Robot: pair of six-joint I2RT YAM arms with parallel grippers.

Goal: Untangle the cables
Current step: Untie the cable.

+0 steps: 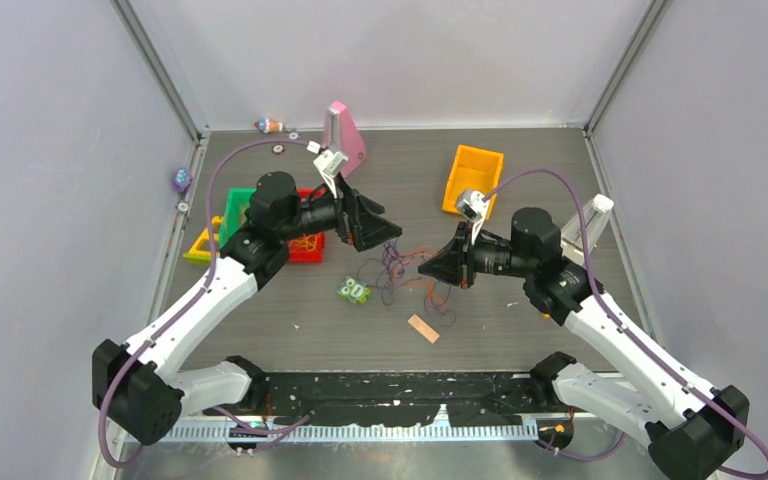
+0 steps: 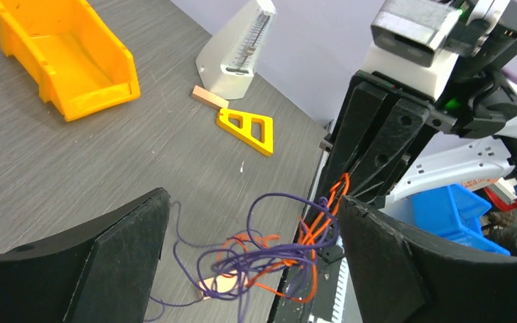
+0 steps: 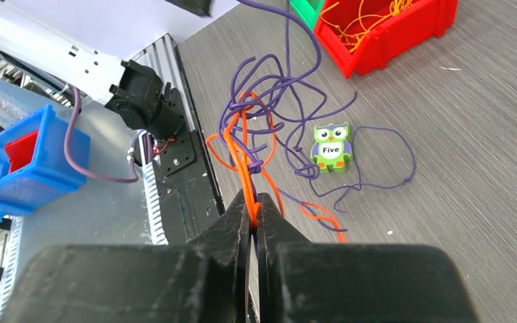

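Observation:
The orange pieces of cable, pulled by my right gripper, go toward the white wedge on its right in the top view next. This spreads the bunched tangle, and the gripper then releases them.
The cables (image 1: 398,266) are a loose tangle of purple and orange strands in the middle of the table. Part of the tangle hangs off the surface between the two arms. My right gripper (image 1: 430,268) is shut on orange strands; in the right wrist view its tips (image 3: 254,199) pinch them while the rest of the cables (image 3: 264,111) trail away over the table. My left gripper (image 1: 385,233) stands wide open just left of the tangle. In the left wrist view the cables (image 2: 279,252) hang in the gap of the left gripper (image 2: 256,202), free of both fingers.
An owl tile (image 1: 354,291) and a tan block (image 1: 423,328) lie near the tangle. A red bin (image 1: 310,247) holding yellow wire, a green bin (image 1: 232,215), a yellow-orange bin (image 1: 474,178), a pink wedge (image 1: 345,135) and a white wedge (image 1: 588,222) stand around.

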